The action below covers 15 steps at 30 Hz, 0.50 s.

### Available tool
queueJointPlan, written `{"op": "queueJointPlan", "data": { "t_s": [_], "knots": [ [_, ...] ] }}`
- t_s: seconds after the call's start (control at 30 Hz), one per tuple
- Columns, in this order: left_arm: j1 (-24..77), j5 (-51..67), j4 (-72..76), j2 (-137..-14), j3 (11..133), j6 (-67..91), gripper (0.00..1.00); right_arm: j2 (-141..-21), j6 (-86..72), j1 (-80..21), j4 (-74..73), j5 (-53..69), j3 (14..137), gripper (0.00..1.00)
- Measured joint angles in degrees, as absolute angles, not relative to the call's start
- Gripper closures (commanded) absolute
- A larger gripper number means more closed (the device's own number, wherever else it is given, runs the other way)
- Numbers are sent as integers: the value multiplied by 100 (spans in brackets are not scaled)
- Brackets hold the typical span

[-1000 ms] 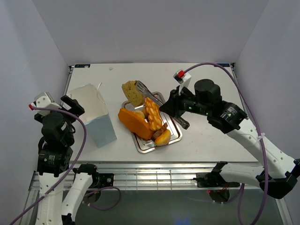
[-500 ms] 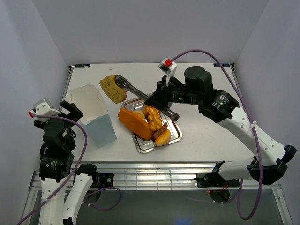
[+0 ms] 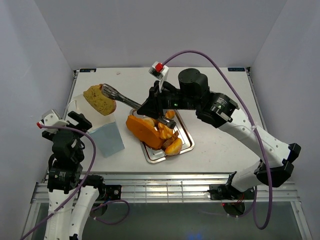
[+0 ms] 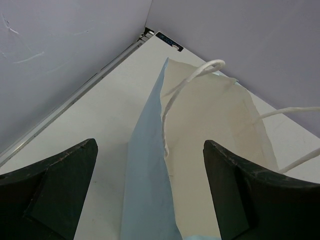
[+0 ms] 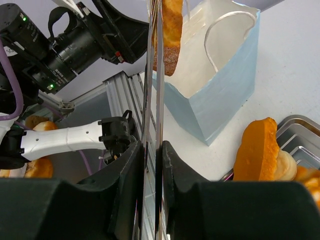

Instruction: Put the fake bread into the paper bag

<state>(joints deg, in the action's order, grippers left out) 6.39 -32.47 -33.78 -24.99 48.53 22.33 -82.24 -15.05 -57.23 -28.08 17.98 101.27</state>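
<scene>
My right gripper moves down and to the left in the top view next, then will loosen its squeeze on the tongs to drop the bread while still holding them, since the fake bread (image 3: 99,99) still hangs above the bag's opening.
My right gripper (image 3: 152,106) (image 5: 152,150) is shut on a pair of metal tongs (image 3: 121,95) (image 5: 152,75). The tongs pinch a tan, speckled piece of fake bread (image 3: 99,99) (image 5: 170,35), which hangs over the open mouth of the paper bag (image 3: 106,136) (image 5: 220,95) (image 4: 200,150). The bag stands upright at the left, pale blue outside, with white string handles. More fake bread, a long orange loaf (image 3: 142,131) (image 5: 255,150) among it, lies on the silver tray (image 3: 186,145). My left gripper (image 3: 75,121) (image 4: 150,147) is open beside the bag, nothing between its fingers but the bag's edge ahead.
The tray's corner (image 5: 300,131) shows at the right of the right wrist view. White walls close in the table on three sides. The left arm's wrist camera (image 5: 65,55) sits at the near left side of the bag. A metal rail runs along the near table edge (image 3: 160,182).
The right arm has swung left, carrying the bread in the tongs from above the tray's far edge to over the bag's mouth. The left arm shifted slightly lower.
</scene>
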Motion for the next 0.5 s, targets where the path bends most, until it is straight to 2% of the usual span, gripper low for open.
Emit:
{"op": "queueJointPlan", "data": {
  "t_s": [0.5],
  "knots": [
    [650,-3260,-3063,-1938,4519,2248,5,-9288,-1863,-5730,-2517,1855,10484,92]
  ]
}}
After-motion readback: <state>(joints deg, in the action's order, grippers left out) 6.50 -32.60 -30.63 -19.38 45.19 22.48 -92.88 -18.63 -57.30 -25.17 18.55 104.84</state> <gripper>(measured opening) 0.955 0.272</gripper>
